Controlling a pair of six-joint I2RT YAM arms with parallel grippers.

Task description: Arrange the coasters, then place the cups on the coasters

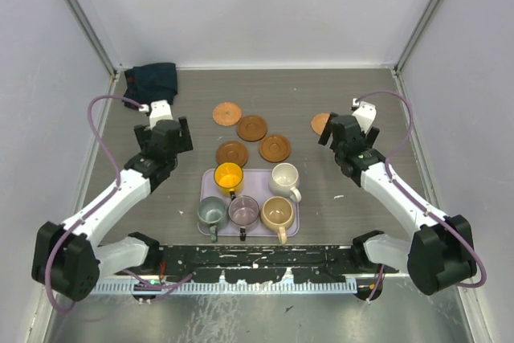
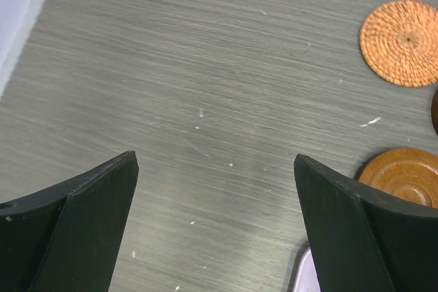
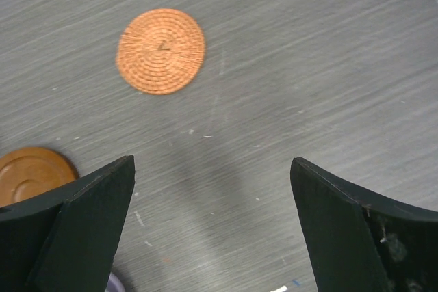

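My right gripper goes left in the top view toward the nearest brown coaster (image 1: pixel 275 148) (image 3: pixel 33 177) next and closes its fingers, since only bare table lies between them.
Five coasters lie on the grey table. An orange woven one (image 1: pixel 227 113) (image 2: pixel 400 42) and three brown rimmed ones (image 1: pixel 251 128) (image 1: pixel 275 148) (image 1: pixel 232 153) sit behind the lilac tray (image 1: pixel 255 173). A second orange coaster (image 1: pixel 320 124) (image 3: pixel 161 50) lies partly hidden beside my right gripper (image 1: pixel 344 138) (image 3: pixel 211 163). On the tray stand the cups: yellow (image 1: pixel 229 176), cream-white (image 1: pixel 284 176), grey-green (image 1: pixel 211 212), purplish (image 1: pixel 243 210) and tan (image 1: pixel 277 213). My left gripper (image 1: pixel 165 136) (image 2: pixel 215 162) hovers left of the coasters. Both grippers are open with only bare table between their fingers.
A dark blue cloth (image 1: pixel 155 79) lies in the back left corner. White walls close in the table on three sides. A black rail (image 1: pixel 257 263) runs along the near edge. A brown coaster (image 2: pixel 404 176) (image 3: pixel 31 172) shows at the edge of each wrist view.
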